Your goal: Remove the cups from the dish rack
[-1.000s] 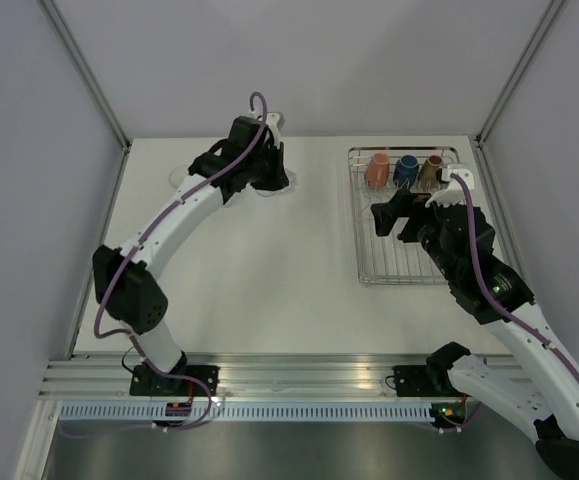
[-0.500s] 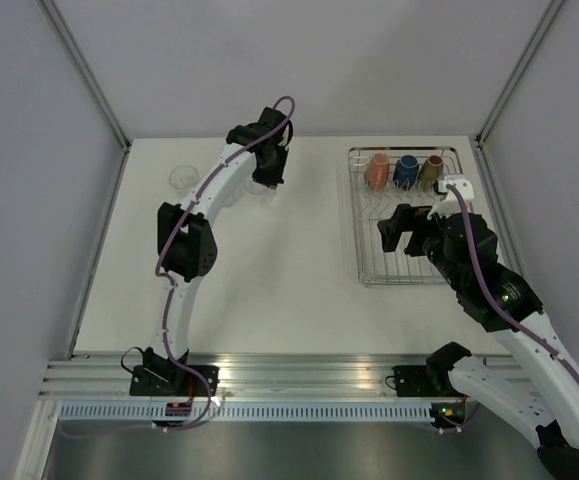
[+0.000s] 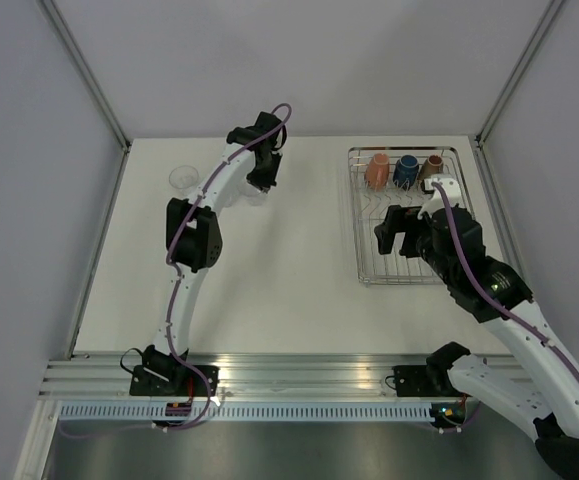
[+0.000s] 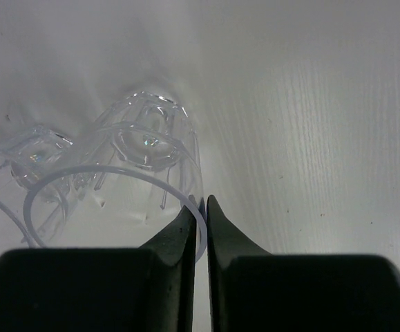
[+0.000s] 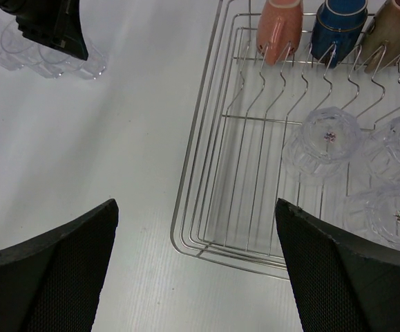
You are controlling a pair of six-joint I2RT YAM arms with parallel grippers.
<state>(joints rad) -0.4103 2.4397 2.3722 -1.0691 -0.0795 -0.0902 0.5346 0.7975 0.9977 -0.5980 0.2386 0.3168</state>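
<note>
I should next reach my right gripper outward and down around the base of the tumbler, because the tumbler sits outward and below, with room for my fingers over bare wires.
The silver wire dish rack (image 3: pixel 357 225) lies at the right; its rim also shows in the right wrist view (image 5: pixel 186 187). At its far end lean a salmon-orange mug (image 3: pixel 377 170) (image 5: pixel 280 28), a dark blue mug (image 3: pixel 406 170) (image 5: pixel 338 28) and a brown mug (image 3: pixel 430 172) (image 5: pixel 393 31). Three clear tumblers (image 5: pixel 322 135) sit upside down in the rack. My right gripper (image 3: pixel 394 232) (image 5: pixel 196 270) is open and empty above the rack's near left corner. My left gripper (image 3: pixel 261 178) (image 4: pixel 201 207) is nearly shut by the rim of a clear tumbler (image 4: pixel 127 173) standing on the table.
More clear tumblers (image 4: pixel 27 155) stand just left of the one by my left gripper, and they show in the right wrist view (image 5: pixel 48 59) too. One clear tumbler (image 3: pixel 182 177) stands apart at the far left. Grey walls close the table on three sides.
The left arm has folded upright while its gripper stayed by the far tumblers. The right gripper has come down a little over the rack's near left part.
</note>
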